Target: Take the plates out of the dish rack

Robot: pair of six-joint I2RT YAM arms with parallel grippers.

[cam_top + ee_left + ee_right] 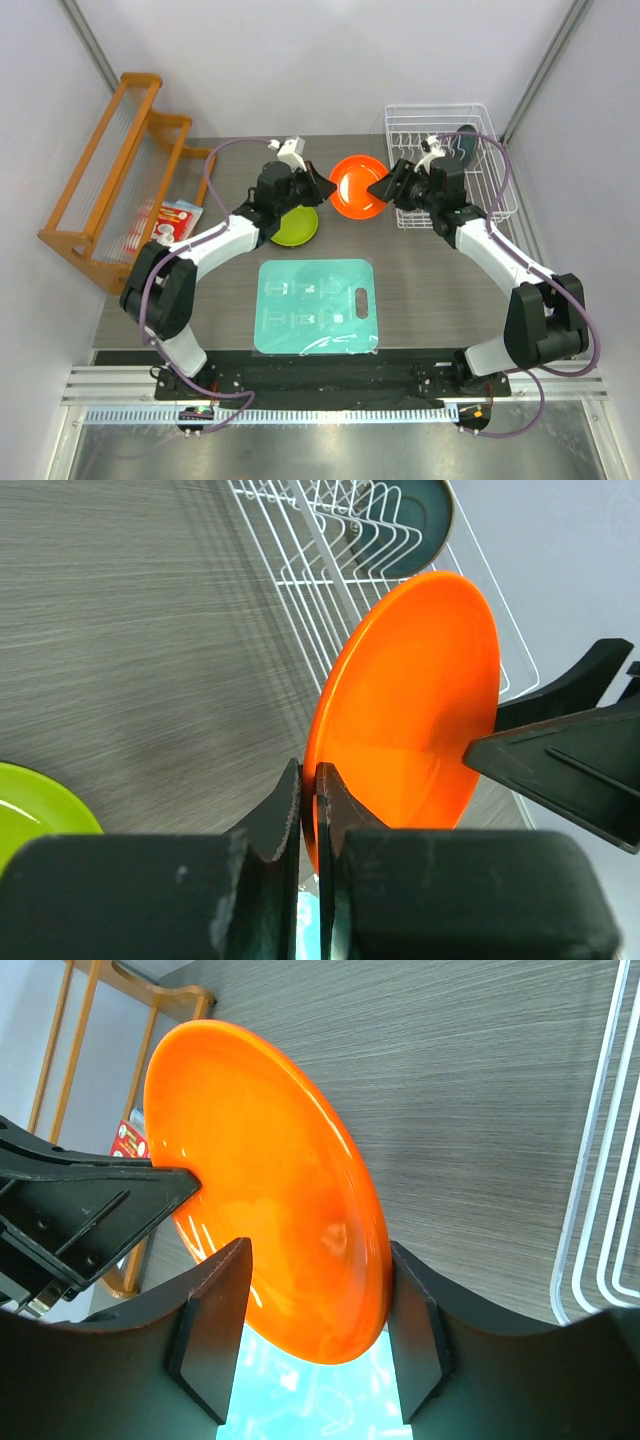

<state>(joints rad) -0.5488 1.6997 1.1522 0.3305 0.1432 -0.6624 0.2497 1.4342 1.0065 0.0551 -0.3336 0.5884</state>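
The lime green plate is empty, so the robot's left gripper should go down and to the left in the top view and release the orange plate's rim over it.
An orange plate is held nearly flat, face up, above the table between my two grippers. My left gripper is shut on its left rim. The right gripper is open, and its jaws straddle the opposite rim of the orange plate with a gap on the left side. On the table under my left arm lies a lime green plate. The white wire dish rack stands at the back right with a blue-teal plate upright inside it. That blue-teal plate also shows in the left wrist view.
A teal mat lies on the table in front of the arms. An orange wooden rack leans at the far left, with a red packet beside it. Grey walls close in the table on both sides.
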